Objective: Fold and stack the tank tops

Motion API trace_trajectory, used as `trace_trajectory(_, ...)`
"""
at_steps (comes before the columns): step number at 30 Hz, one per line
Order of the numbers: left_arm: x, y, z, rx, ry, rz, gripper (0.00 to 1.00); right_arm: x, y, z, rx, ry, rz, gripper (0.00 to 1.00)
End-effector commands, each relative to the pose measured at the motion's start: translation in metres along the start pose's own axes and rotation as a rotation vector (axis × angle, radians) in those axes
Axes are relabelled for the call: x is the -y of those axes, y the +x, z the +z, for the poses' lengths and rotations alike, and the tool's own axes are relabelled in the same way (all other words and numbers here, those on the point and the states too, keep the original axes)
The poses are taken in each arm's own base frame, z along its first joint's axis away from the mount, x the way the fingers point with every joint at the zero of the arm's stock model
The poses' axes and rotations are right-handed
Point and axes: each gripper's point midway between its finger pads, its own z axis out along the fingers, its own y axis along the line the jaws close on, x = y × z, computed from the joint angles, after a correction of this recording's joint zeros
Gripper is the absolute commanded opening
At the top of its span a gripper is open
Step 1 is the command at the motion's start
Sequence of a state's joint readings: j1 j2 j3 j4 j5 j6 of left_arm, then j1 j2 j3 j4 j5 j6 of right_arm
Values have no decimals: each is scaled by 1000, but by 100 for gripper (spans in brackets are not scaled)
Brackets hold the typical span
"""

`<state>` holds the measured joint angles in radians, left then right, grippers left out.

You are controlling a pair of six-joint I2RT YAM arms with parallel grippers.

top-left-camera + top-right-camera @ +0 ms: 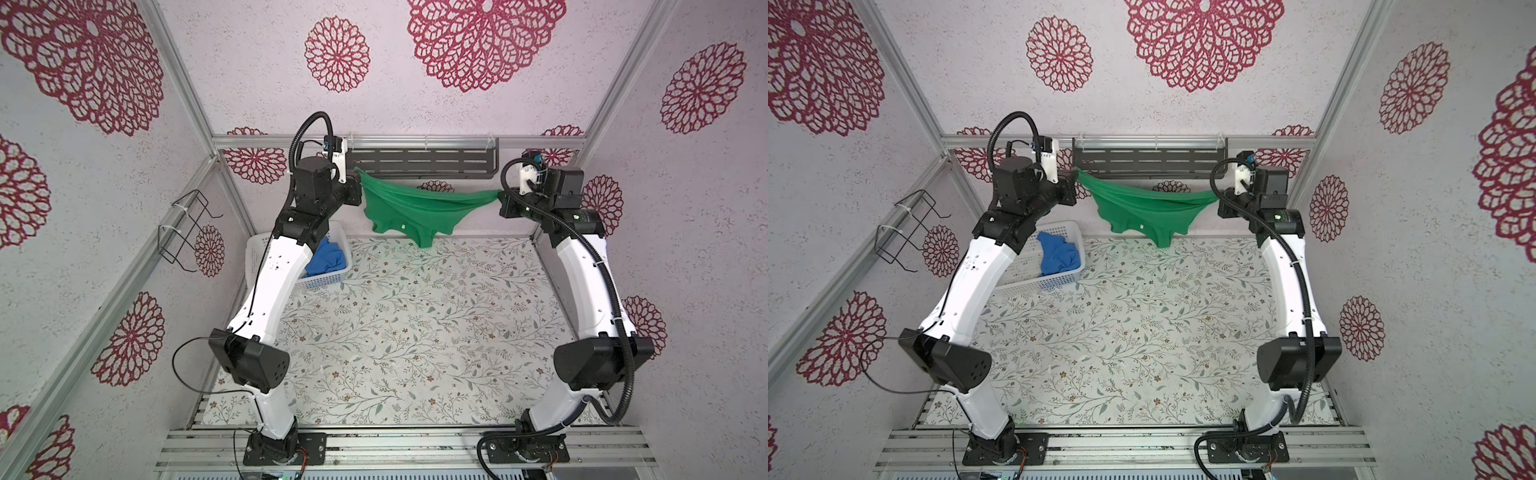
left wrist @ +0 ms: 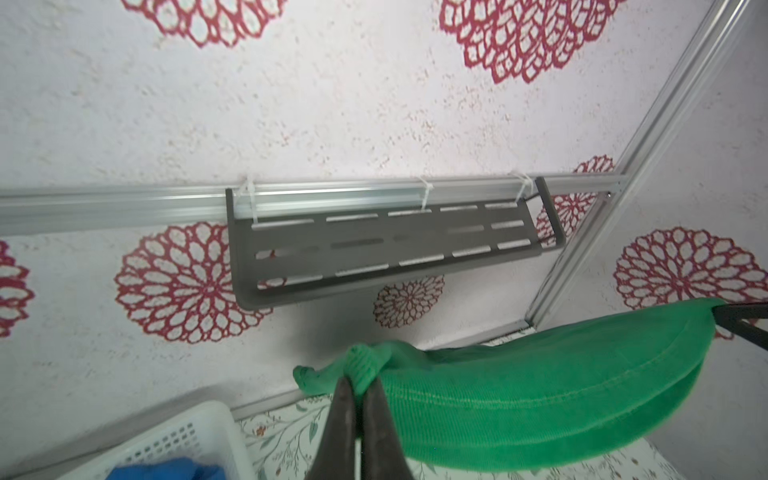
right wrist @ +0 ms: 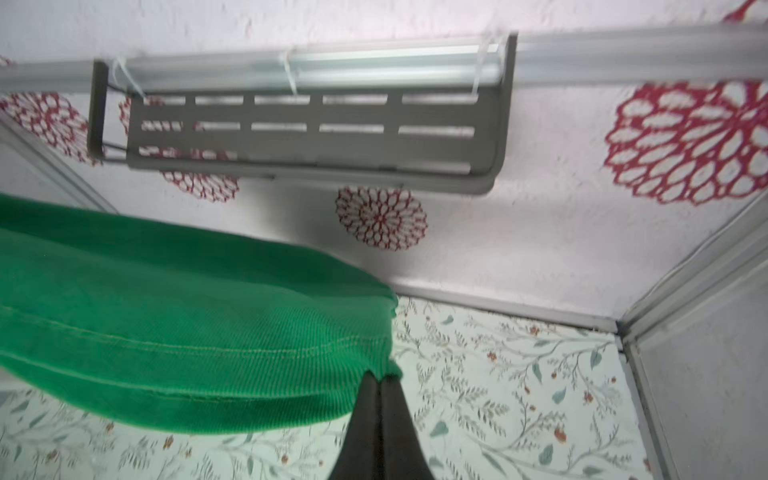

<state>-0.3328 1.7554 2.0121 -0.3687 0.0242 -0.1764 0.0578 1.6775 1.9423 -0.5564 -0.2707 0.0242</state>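
The tabletop lies bare at the near part of the floral table, so I will move my right gripper back and down toward it to release the hem corner.
The green tank top [image 1: 415, 212] [image 1: 1144, 210] hangs stretched in the air near the back wall, held by both arms. My left gripper [image 1: 360, 179] [image 1: 1077, 176] [image 2: 360, 380] is shut on one corner of its hem [image 2: 365, 365]. The right gripper [image 1: 498, 196] [image 1: 1217, 197] [image 3: 380, 379] is shut on the opposite corner [image 3: 382, 357]. The cloth sags between them, and its straps dangle just above the table's back edge. The blue tank top [image 1: 330, 257] [image 1: 1059, 253] [image 2: 166, 471] lies crumpled in the white basket [image 1: 320, 282] [image 1: 1054, 282] [image 2: 178, 436].
The basket stands at the table's back left, partly under my left arm. A dark slotted shelf [image 1: 419, 162] [image 2: 374, 245] [image 3: 311, 133] hangs on the back wall just above the green top. A black wire rack [image 1: 187, 232] is fixed to the left wall. The floral table [image 1: 415, 332] spreads below.
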Motion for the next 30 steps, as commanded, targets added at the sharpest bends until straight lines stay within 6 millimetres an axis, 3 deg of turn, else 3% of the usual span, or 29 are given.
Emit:
trace_trajectory(1,11,23,-16,23,11,5,0,-13,26,-16,22,-45,-48,0)
trace_trajectory(5,16,150,-36,-164,-15,-51,0,-16,134,-20,-154,-66,34,0)
trace_trajectory(10,14,296,-94,-388,-86,-273,0,-40,268,-49,-398,-71,212,0)
trace_trajectory(13,26,354,-130,-501,-115,-353,0,-49,341,-75,-605,-10,319,0)
trace_trajectory(16,45,402,-163,-629,-139,-408,0,-53,401,-102,-773,66,450,0)
trace_trajectory(18,55,426,-185,-706,-163,-412,0,-54,419,-115,-816,136,480,0)
trace_trajectory(21,56,450,-215,-807,-221,-412,0,-63,424,-124,-877,185,527,0)
trace_trajectory(28,28,454,-263,-861,-377,-453,0,-69,444,-153,-999,260,556,0)
trace_trajectory(30,25,450,-266,-838,-380,-463,0,-67,441,-156,-993,269,544,9)
